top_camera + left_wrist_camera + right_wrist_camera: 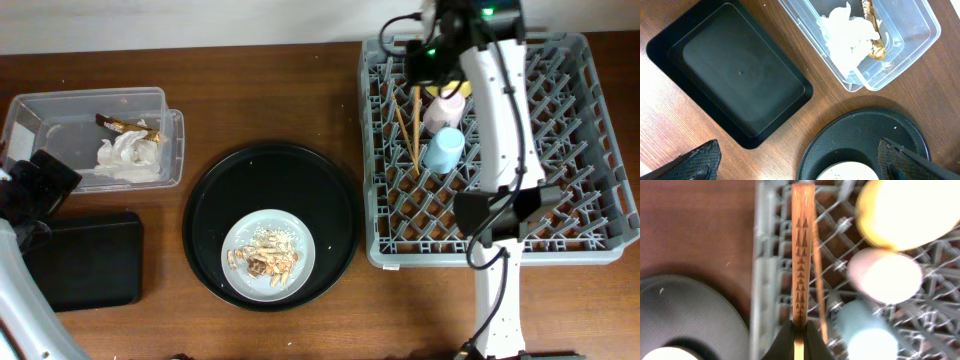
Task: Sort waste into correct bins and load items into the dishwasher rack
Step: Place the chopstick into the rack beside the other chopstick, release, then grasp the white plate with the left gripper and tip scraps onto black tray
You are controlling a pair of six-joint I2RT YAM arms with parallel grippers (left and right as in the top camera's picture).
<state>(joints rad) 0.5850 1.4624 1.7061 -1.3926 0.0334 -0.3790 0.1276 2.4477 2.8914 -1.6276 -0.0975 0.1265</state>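
The robot will next swing its left gripper to the right in the overhead view, then lower it to the plate's rim facing the rack, as the plate still holds food scraps.
The grey dishwasher rack point(590, 130) holds the pink cup point(445, 110), the light blue cup point(442, 150) and a chopstick point(406, 125). My right gripper point(799, 330) is shut on a patterned wooden chopstick point(801, 255) over the rack's left side; a second chopstick point(818, 290) lies beside it. The yellow bowl point(905, 210) shows in the right wrist view. The pale grey plate point(268, 253) with beige food scraps point(265, 262) sits in the round black tray point(270, 170). The foil wrapper point(128, 127) lies in the clear box point(60, 110). My left gripper point(800, 165) is open above the table beside the shallow black tray point(740, 70).
White crumpled paper point(128, 157) lies in the clear box with the wrapper. The shallow black tray point(85, 260) stands at the front left, below the clear box. The right arm point(500, 120) stretches over the rack's middle.
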